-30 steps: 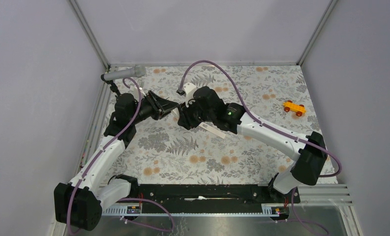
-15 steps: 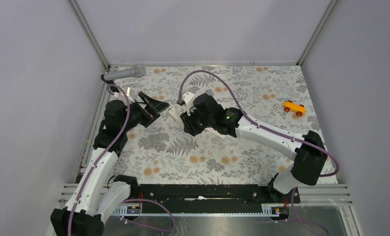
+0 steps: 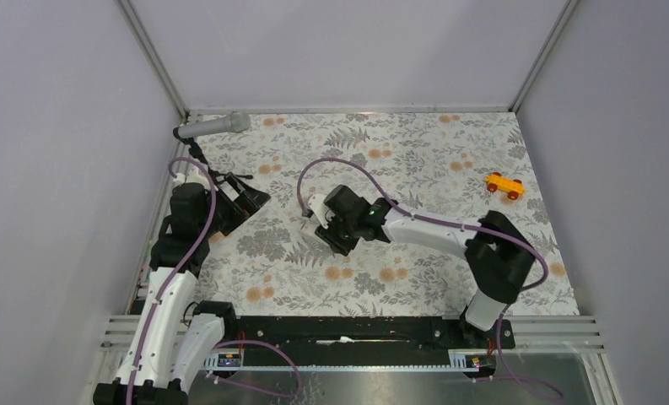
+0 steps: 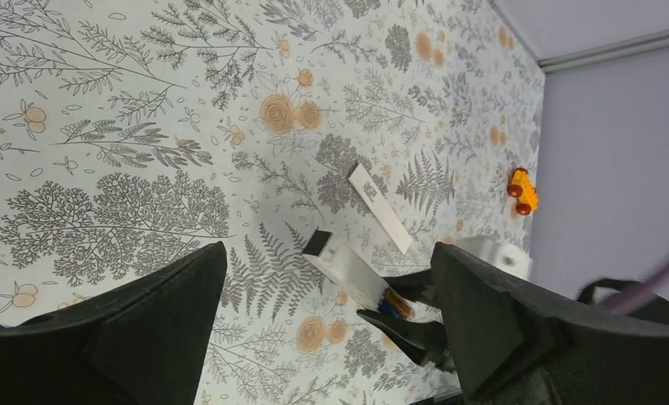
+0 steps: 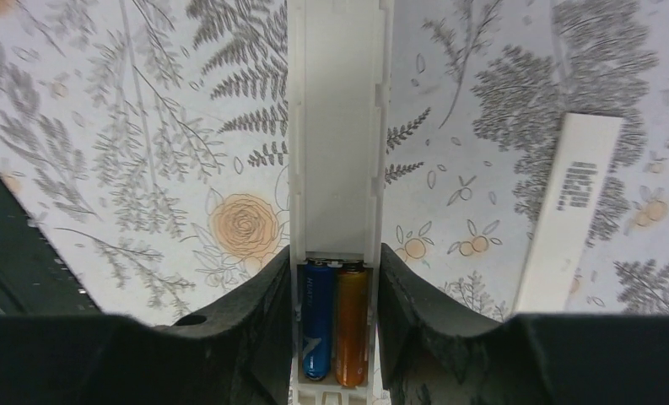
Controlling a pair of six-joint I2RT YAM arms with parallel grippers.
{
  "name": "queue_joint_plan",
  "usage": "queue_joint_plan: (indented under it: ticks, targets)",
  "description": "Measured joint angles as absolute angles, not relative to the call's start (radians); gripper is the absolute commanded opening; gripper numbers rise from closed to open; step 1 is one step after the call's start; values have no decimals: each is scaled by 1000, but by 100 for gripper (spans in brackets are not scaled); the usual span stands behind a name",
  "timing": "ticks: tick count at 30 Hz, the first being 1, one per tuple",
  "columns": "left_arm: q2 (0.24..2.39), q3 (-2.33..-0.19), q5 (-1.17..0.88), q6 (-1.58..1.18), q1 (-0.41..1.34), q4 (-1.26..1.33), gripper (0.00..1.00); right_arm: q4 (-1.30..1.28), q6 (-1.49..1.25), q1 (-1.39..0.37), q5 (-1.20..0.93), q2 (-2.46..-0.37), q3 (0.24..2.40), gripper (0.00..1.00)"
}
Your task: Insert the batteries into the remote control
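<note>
The robot's right gripper should next go down onto the cloth beside the orange flowers and let go of the slot end, because both batteries are side by side in the uncovered slot.
The white remote control (image 5: 339, 126) lies between my right gripper's (image 5: 337, 295) fingers, which are shut on its sides at the battery slot. Two batteries, one blue (image 5: 317, 316) and one orange (image 5: 351, 321), sit side by side in the uncovered slot. The separate white cover (image 5: 567, 211) lies flat on the cloth to the right of the remote. From the left wrist I see the remote (image 4: 347, 270), the batteries (image 4: 396, 302) and the cover (image 4: 381, 207) some way ahead. My left gripper (image 3: 255, 192) stands wide open and holds nothing, well left of the right gripper (image 3: 335, 229).
A grey microphone (image 3: 214, 126) on a black tripod stands at the back left corner. An orange-yellow toy car (image 3: 504, 186) sits at the far right of the floral cloth (image 3: 415, 278). Grey walls close in three sides.
My left gripper has opened and drawn back to the left, away from the remote. The right arm has carried the remote nearer and lower, away from the meeting point.
</note>
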State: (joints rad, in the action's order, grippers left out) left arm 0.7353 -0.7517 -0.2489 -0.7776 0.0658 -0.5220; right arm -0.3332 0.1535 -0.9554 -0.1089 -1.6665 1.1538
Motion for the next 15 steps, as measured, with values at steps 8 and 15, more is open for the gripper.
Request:
queue_joint_plan:
  ticks: [8,15]
  targets:
    - [773,-752,-293,-719,66,-525,99,-353,216,-956,-126,-1862,1171,36]
    - [781,-752,-311,-703,66,-522,99,-368,228,-956,-124,-1909,1232,51]
